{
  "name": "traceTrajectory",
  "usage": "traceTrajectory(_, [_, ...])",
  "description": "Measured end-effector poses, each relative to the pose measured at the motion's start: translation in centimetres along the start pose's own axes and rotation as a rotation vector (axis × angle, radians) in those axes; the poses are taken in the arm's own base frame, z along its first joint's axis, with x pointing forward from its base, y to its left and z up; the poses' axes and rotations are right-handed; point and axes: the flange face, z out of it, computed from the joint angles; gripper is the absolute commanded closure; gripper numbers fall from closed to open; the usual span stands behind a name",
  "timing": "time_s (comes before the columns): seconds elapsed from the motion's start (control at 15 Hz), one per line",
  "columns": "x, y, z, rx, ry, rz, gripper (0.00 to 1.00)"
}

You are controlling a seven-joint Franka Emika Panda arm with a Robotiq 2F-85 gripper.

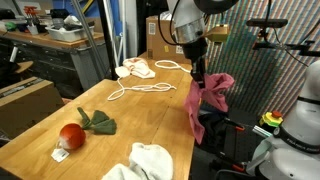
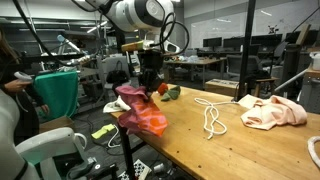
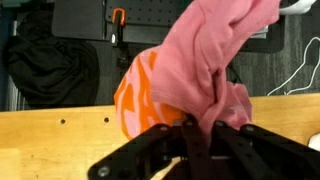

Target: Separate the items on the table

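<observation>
The patch of wood between rope (image 1: pixel 140 90) and white towel (image 1: pixel 140 162) is empty, so my gripper comes in from the table's side edge next and lowers toward it.
My gripper (image 1: pixel 198 72) (image 2: pixel 150 80) (image 3: pixel 200 135) is shut on the pink cloth (image 1: pixel 208 98) (image 2: pixel 140 110) (image 3: pixel 200 60). The cloth hangs bunched from the jaws at the side edge of the wooden table (image 1: pixel 150 120) (image 2: pixel 230 150), with an orange patch showing in the wrist view. The thin white rope (image 1: pixel 140 90) (image 2: pixel 212 118) lies looped on the table. Beside it is a small white fabric piece (image 1: pixel 135 70) (image 2: pixel 272 112). The red ball toy (image 1: pixel 72 134) with green leaves sits nearer the front in an exterior view. A white towel (image 1: pixel 140 162) lies at that view's bottom edge.
A brown cardboard box (image 1: pixel 158 32) stands at the table's far end. A cluttered grey workbench (image 1: pixel 50 45) runs along one side. A person stands off the table's end. A black bag (image 3: pixel 50 65) lies on the floor below the edge.
</observation>
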Motion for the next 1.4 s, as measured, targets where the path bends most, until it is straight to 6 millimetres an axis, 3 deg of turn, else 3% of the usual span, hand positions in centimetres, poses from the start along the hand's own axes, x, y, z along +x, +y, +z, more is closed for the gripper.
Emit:
traceTrajectory(0.47, [3.0,-1.2,1.7,0.056,0.144,0.118,0.94])
traceTrajectory(1.13, [6.5,-6.4,3.7,0.192,0.287,0.258,0.94])
traceTrajectory(1.4, [8.2,-7.5,4.7,0.174,0.408,0.293,0.94])
